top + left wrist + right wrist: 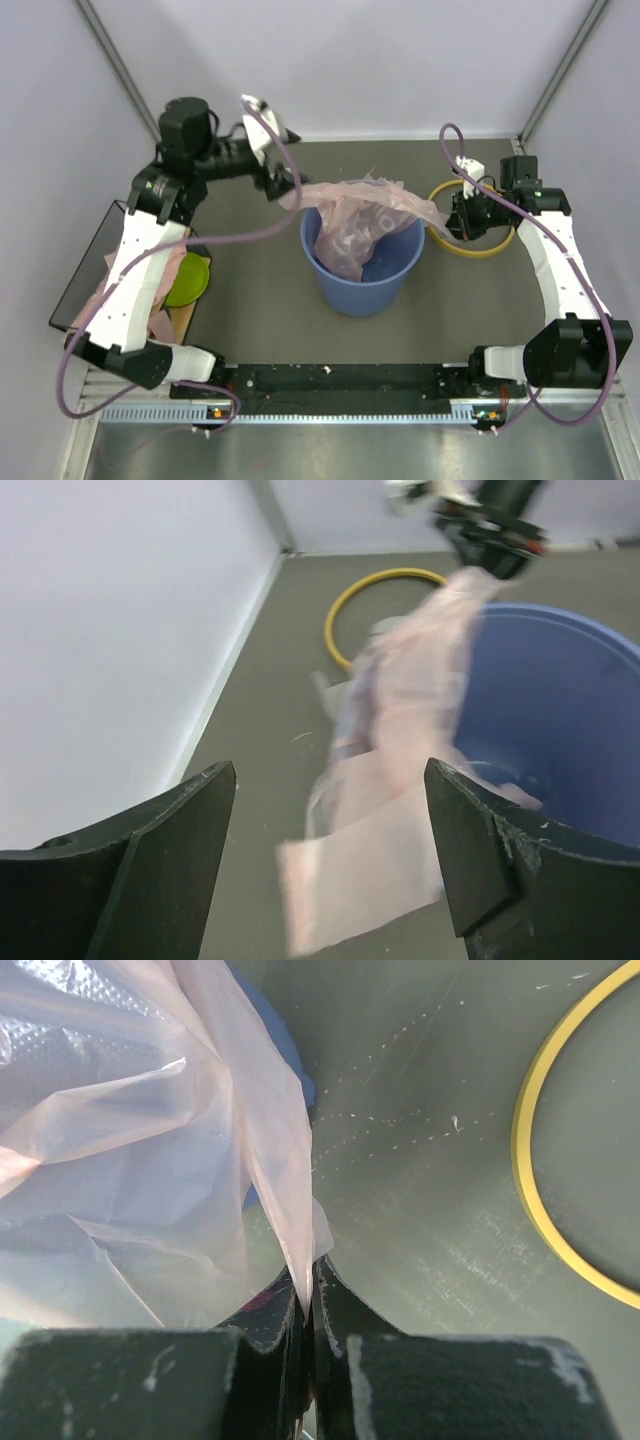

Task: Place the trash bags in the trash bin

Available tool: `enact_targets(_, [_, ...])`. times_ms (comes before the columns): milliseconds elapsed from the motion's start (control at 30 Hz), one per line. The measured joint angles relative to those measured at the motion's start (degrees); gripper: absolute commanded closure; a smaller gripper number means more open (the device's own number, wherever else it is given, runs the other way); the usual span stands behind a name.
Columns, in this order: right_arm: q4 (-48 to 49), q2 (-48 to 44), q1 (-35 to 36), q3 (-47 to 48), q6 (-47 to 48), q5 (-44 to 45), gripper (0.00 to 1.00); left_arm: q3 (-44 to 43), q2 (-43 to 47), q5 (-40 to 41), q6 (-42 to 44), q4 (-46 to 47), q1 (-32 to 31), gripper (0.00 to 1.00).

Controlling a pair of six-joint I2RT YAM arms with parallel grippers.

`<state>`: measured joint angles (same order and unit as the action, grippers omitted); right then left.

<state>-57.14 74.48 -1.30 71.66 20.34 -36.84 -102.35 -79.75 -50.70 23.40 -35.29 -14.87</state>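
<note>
My left gripper should next lower, draw back and tilt down onto the bag's loose end beside the bin (360, 270), as only the bag's other end is held.
A pale pink trash bag (365, 215) is draped over the far rim of the blue trash bin (360, 270), part of it hanging inside. My right gripper (455, 215) is shut on the bag's right corner. In the right wrist view the fingers (310, 1285) pinch the bag's edge (150, 1140). My left gripper (285, 185) is open at the bin's far left. In the left wrist view (330, 772) a blurred flap of the bag (370, 870) lies loose between the jaws, beside the bin (560, 730). More pink bags (160, 310) lie at the left.
A yellow ring (470, 248) lies flat on the table to the right of the bin, under my right gripper; it shows in both wrist views (385, 580) (535, 1160). A green bowl (187, 280) sits on a board at the left edge. Walls close off three sides.
</note>
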Motion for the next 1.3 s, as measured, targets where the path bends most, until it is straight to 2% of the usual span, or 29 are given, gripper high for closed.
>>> enact_targets(67, [-0.2,-0.1,0.0,0.0,0.0,-0.2,1.0,-0.5,2.6,3.7,7.7,-4.5,-7.8,0.17])
enact_targets(167, [-0.5,-0.2,0.1,0.0,0.0,-0.4,1.0,-0.6,3.9,8.6,15.6,-9.6,-14.8,0.18])
enact_targets(267, [-0.7,-0.3,0.1,0.0,0.0,-0.5,1.0,-0.7,2.5,15.1,21.7,-13.4,-17.0,0.21])
enact_targets(367, [-1.1,-0.6,0.1,0.0,0.0,-0.5,1.0,-0.6,-0.3,20.9,26.3,-16.6,-18.3,0.31])
enact_targets(467, [-1.4,-1.2,0.1,0.0,0.0,-0.5,1.0,-0.5,-2.6,24.9,28.8,-19.7,-18.9,0.64])
enact_targets(500, [-1.5,-1.5,0.1,0.0,0.0,-0.5,1.0,-0.2,-2.9,25.6,29.8,-20.5,-19.0,0.85])
enact_targets(533, [-1.6,-1.8,0.1,0.0,0.0,-0.5,1.0,-0.1,-2.9,26.1,30.0,-21.2,-19.0,0.94])
enact_targets(567, [-1.8,-2.1,0.1,0.0,0.0,-0.5,1.0,-0.1,-2.8,26.2,30.5,-21.9,-19.0,0.98])
enact_targets(700, [-2.6,-3.0,0.1,0.0,0.0,-0.5,1.0,1.9,0.6,24.7,31.8,-21.9,-19.0,1.0])
enact_targets(1000, [-4.9,-4.7,0.3,0.0,0.3,-0.6,1.0,19.8,20.1,17.0,34.8,-24.6,-19.1,1.0])
enact_targets(1133, [-5.1,-4.4,0.4,-0.8,1.8,-0.2,1.0,29.2,23.1,16.9,36.5,-25.8,-18.9,1.0])
enact_targets(1300, [-5.7,-2.0,0.0,-2.3,3.9,-0.3,1.0,37.7,25.0,15.3,40.2,-22.1,-18.4,1.0])
